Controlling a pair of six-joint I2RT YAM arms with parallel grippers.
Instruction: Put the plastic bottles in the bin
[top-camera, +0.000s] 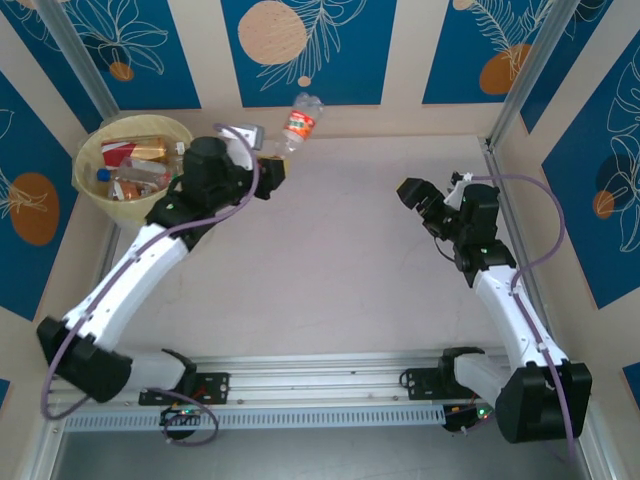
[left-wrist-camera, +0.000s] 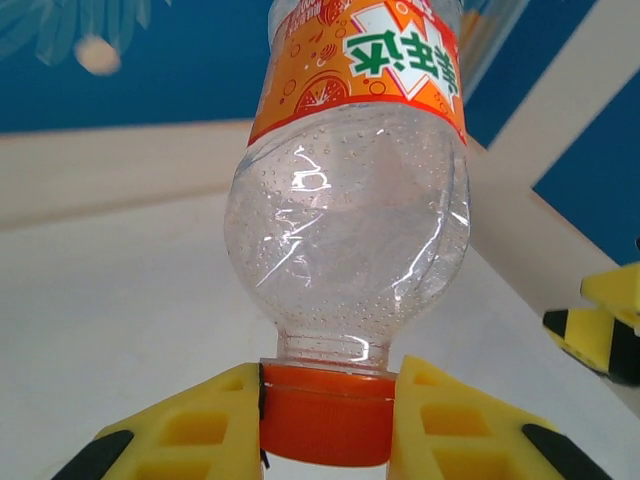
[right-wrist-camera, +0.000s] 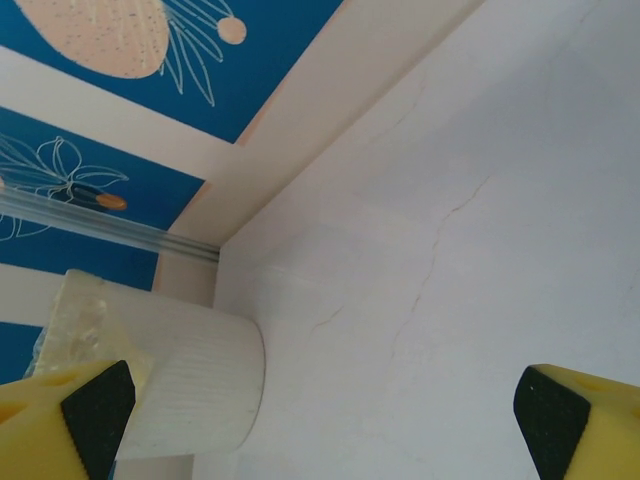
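Note:
The bin is beside the robot's left gripper, away from the right gripper, so the left gripper needs to swing sideways over the bin's opening next to let go of the bottle.
A clear plastic bottle with an orange label hangs above the table near the back wall, base pointing up and away. My left gripper is shut on its orange cap, a yellow finger on each side. In the top view the same bottle sticks out beyond the left gripper, just right of the bin. The pale-yellow bin stands in the back left corner with several bottles inside. My right gripper hovers over the right half of the table, open, with nothing between its fingers.
Patterned blue and beige walls close the table at the back and both sides. From the right wrist, the bin's ribbed side shows far off at the left, beyond the open right gripper. One right fingertip shows at the left wrist view's right edge.

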